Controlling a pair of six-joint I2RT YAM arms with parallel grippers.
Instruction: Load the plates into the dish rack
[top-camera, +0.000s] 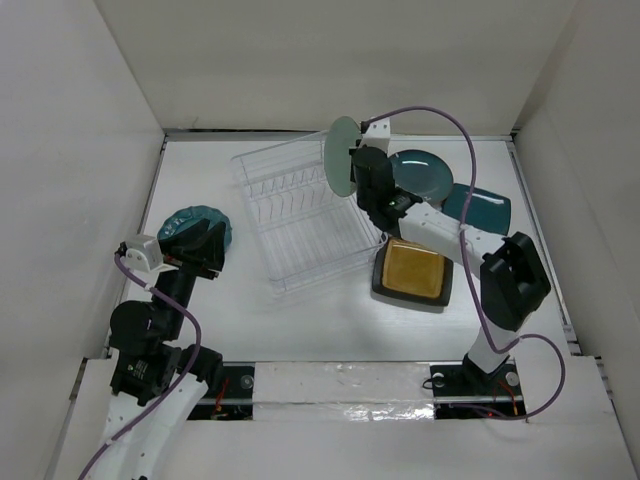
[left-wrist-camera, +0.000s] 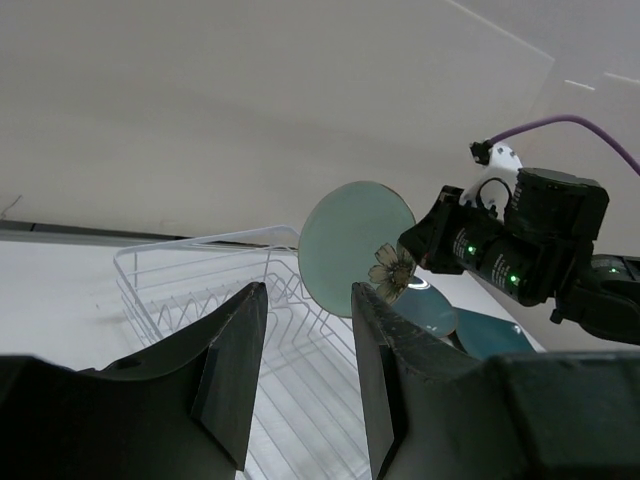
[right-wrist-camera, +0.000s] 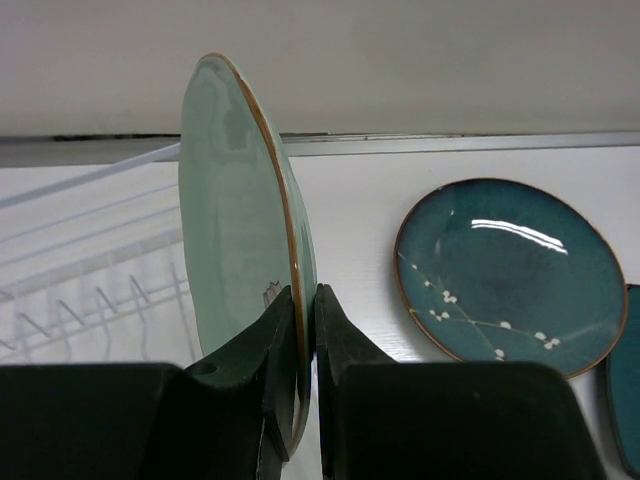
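The rack's end wires lie below the plate's rim on that side, so my right gripper should next go down and left in the top view and release that rim.
A pale green plate (top-camera: 340, 155) with a flower motif stands upright on its edge, and my right gripper (right-wrist-camera: 305, 300) is shut on its rim, holding it over the far right end of the clear dish rack (top-camera: 300, 225). The same plate (left-wrist-camera: 345, 245) shows in the left wrist view above the rack's far right end. My left gripper (left-wrist-camera: 305, 300) is open with nothing between its fingers. It sits at the left (top-camera: 205, 250), over the near edge of a teal scalloped plate (top-camera: 185, 222) lying flat.
A dark teal round plate (top-camera: 425, 175) lies flat right of the rack, with a teal square plate (top-camera: 482, 207) beside it. A black-rimmed amber square plate (top-camera: 413, 272) lies nearer, under the right arm. White walls enclose the table on three sides.
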